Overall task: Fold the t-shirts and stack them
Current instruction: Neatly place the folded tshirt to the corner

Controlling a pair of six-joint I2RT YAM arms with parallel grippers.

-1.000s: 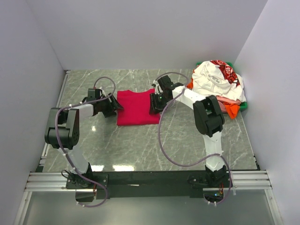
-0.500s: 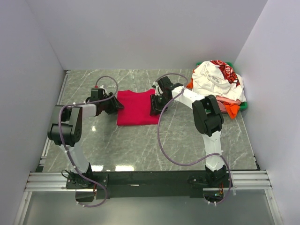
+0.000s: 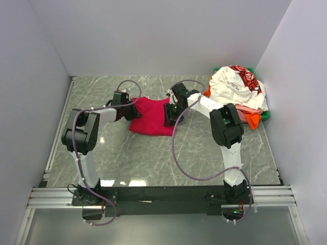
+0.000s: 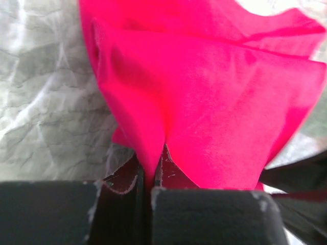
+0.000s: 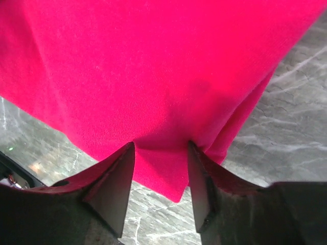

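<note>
The t-shirt goes to the table's bare far corner next, dragged and released by my left gripper, since that corner lies outward and to the gripper's left in the top view.
The crimson red t-shirt [image 3: 152, 117] lies mid-table, its left side lifted and bunched. My left gripper [image 3: 131, 108] is shut on that left edge; in the left wrist view a fold of the red cloth [image 4: 204, 76] is pinched between the jaws of the gripper [image 4: 150, 168]. My right gripper [image 3: 167, 113] is at the shirt's right edge. In the right wrist view it [image 5: 161, 153] is open, with a corner of the red t-shirt [image 5: 153, 66] lying loose between its fingers [image 5: 112, 189]. Other t-shirts are piled at the back right, a white printed one [image 3: 232, 87] on top.
The pile sits against the right wall, with orange cloth [image 3: 251, 118] and a green edge [image 3: 267, 116] showing under the white shirt. Grey walls enclose the marble table [image 3: 153, 158] on three sides. Cables loop over both arms.
My left gripper has closed on the shirt's left edge and carried it to the right and back, so the flat rectangle is now bunched. The right gripper has stayed in place and opened a little.
</note>
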